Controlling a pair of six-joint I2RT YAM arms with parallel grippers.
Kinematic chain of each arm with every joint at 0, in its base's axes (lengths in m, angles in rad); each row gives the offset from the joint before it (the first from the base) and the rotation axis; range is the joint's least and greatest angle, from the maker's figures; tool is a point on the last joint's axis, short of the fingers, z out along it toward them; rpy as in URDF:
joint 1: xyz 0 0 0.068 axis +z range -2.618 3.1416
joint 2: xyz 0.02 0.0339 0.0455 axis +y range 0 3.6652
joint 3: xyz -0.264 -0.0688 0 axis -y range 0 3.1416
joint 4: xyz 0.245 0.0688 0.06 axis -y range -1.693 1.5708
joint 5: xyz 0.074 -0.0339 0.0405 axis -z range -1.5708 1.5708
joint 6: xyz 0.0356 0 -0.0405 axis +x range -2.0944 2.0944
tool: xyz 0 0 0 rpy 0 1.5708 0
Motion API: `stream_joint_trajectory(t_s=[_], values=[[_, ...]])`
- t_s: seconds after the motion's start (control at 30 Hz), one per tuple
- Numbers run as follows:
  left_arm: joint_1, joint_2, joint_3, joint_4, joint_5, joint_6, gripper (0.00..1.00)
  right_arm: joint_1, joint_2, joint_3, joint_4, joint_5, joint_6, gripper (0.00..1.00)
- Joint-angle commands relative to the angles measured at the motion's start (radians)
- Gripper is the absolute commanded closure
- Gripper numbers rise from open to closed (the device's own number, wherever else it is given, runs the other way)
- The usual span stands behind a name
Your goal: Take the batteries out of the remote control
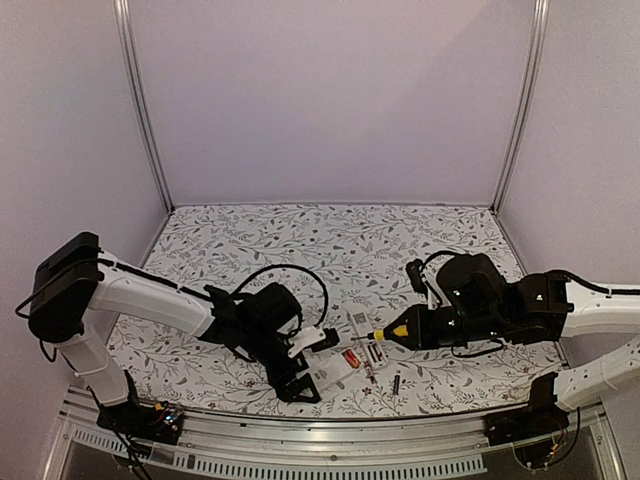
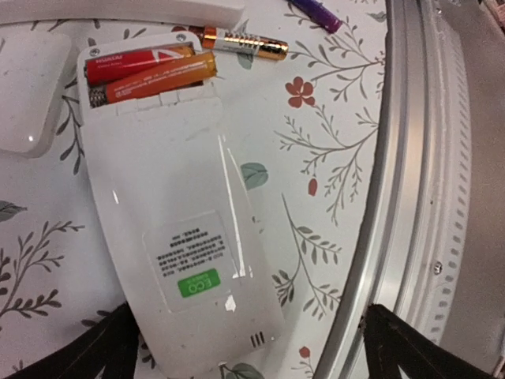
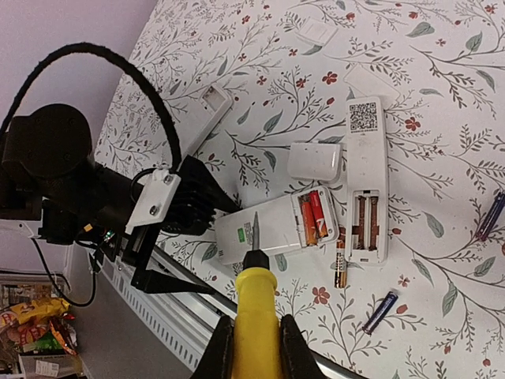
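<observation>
My left gripper needs to move down and along the white remote (image 1: pixel 332 371) (image 2: pixel 173 197) toward the battery bay, because its open fingers only reach the remote's lower end.
A white remote control (image 2: pixel 170 237) lies back-up with its battery bay uncovered, and two red-orange batteries (image 2: pixel 150 73) sit in the bay. My left gripper (image 2: pixel 252 359) is open, with the remote's lower end between its black fingers (image 2: pixel 102 351). A gold-and-black battery (image 2: pixel 241 41) lies loose beside the bay. My right gripper (image 3: pixel 254 330) is shut on a yellow-handled tool (image 3: pixel 256 304). The tool's metal tip hangs over the remote (image 3: pixel 272 227), short of the batteries (image 3: pixel 312 216). From above, the left gripper (image 1: pixel 308 368) and the right gripper (image 1: pixel 412 327) face each other across the remote (image 1: pixel 335 370).
A second remote (image 3: pixel 368 158) with two dark brown batteries in its open bay lies beside the first. A loose white cover (image 3: pixel 314 160), a third remote (image 3: pixel 209 106) and blue batteries (image 3: pixel 380 310) lie on the flowered cloth. The metal table rail (image 2: pixel 410 197) runs close by the left gripper.
</observation>
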Motion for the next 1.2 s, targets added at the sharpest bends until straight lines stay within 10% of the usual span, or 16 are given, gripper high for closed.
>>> stream_joint_trajectory(t_s=[0.0,0.5,0.93,1.17], values=[[-0.099,-0.008,-0.018,0.003,-0.252,-0.073,0.01,-0.006,-0.023,-0.014,0.02,0.02,-0.013,1.0],[-0.252,0.071,0.013,-0.044,-0.613,-0.192,0.23,-0.007,-0.073,-0.027,-0.003,0.073,0.013,1.0],[-0.189,-0.116,-0.087,0.085,-0.25,-0.327,0.52,-0.04,-0.1,0.0,-0.049,0.119,-0.014,1.0],[-0.045,-0.249,-0.244,0.396,0.215,-0.718,0.58,-0.061,-0.102,0.034,-0.065,0.121,-0.039,1.0]])
